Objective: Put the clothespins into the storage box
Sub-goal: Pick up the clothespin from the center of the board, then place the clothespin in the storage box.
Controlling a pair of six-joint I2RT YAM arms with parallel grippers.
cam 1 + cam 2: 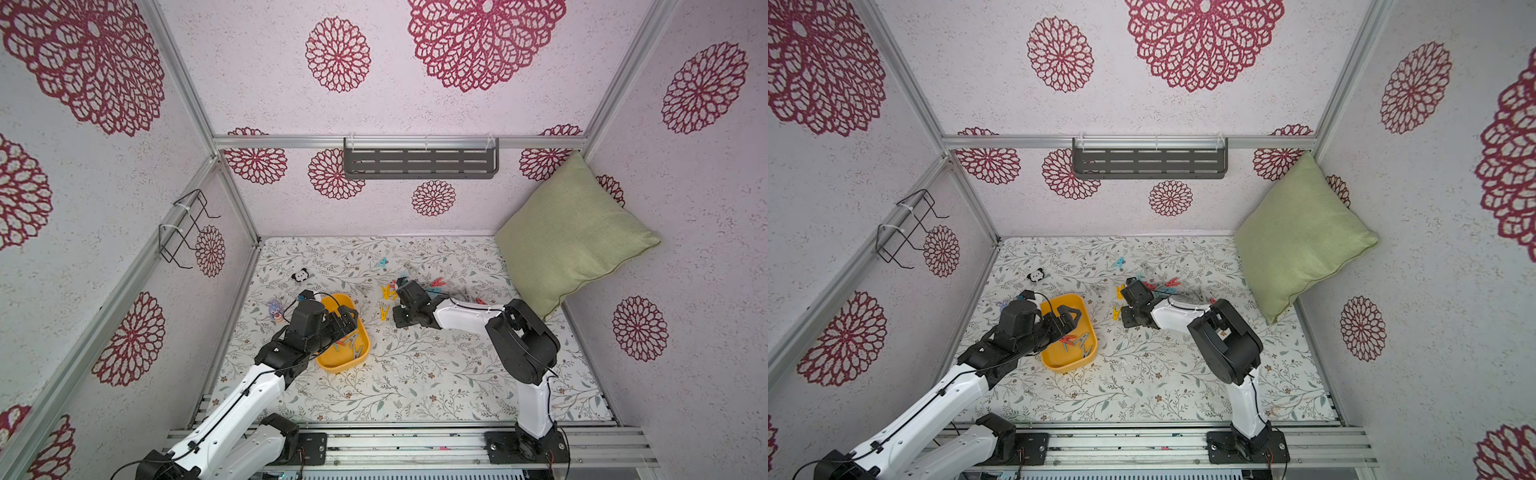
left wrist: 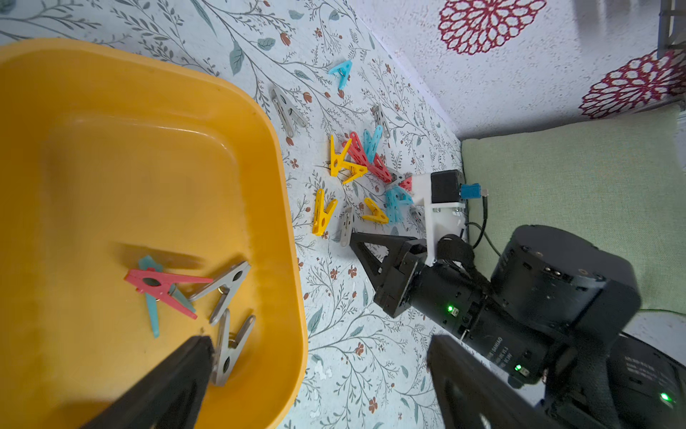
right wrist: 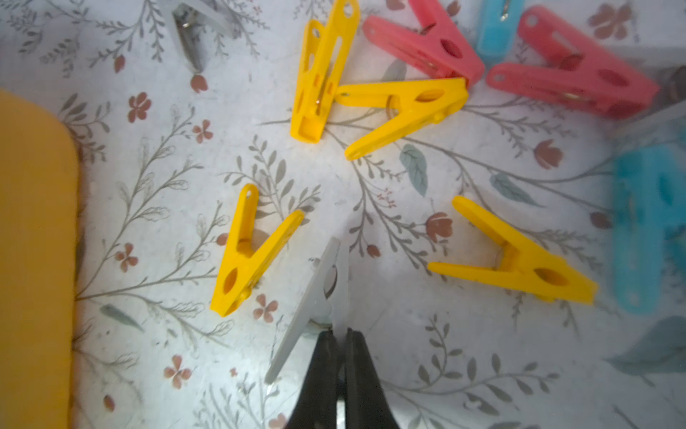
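I should lift my right gripper, carry it over the box's rim and release, because the box's side is between the grey clothespin (image 3: 319, 293) and the bare bottom inside.
The yellow storage box (image 1: 332, 368) (image 1: 1059, 365) (image 2: 289, 208) sits left of centre on the floral mat. Inside it lie a red clothespin (image 2: 163, 284), a teal one (image 2: 152, 308) and two grey ones (image 2: 222, 289). My left gripper (image 1: 347, 318) (image 2: 319, 347) hangs open over the box's near side, holding nothing. More clothespins (image 1: 432, 284) (image 1: 1163, 284) lie scattered to the right of the box. My right gripper (image 1: 397, 316) (image 3: 340, 332) is down at the mat, shut on one leg of a grey clothespin (image 3: 319, 293) between two yellow ones (image 3: 252, 252).
A panda toy (image 1: 300, 275) and a purple plush figure (image 1: 274, 309) lie behind and left of the box. A green pillow (image 1: 573, 232) leans in the back right corner. A grey slotted shelf (image 1: 419, 162) hangs on the back wall, a wire rack (image 1: 187, 224) on the left wall.
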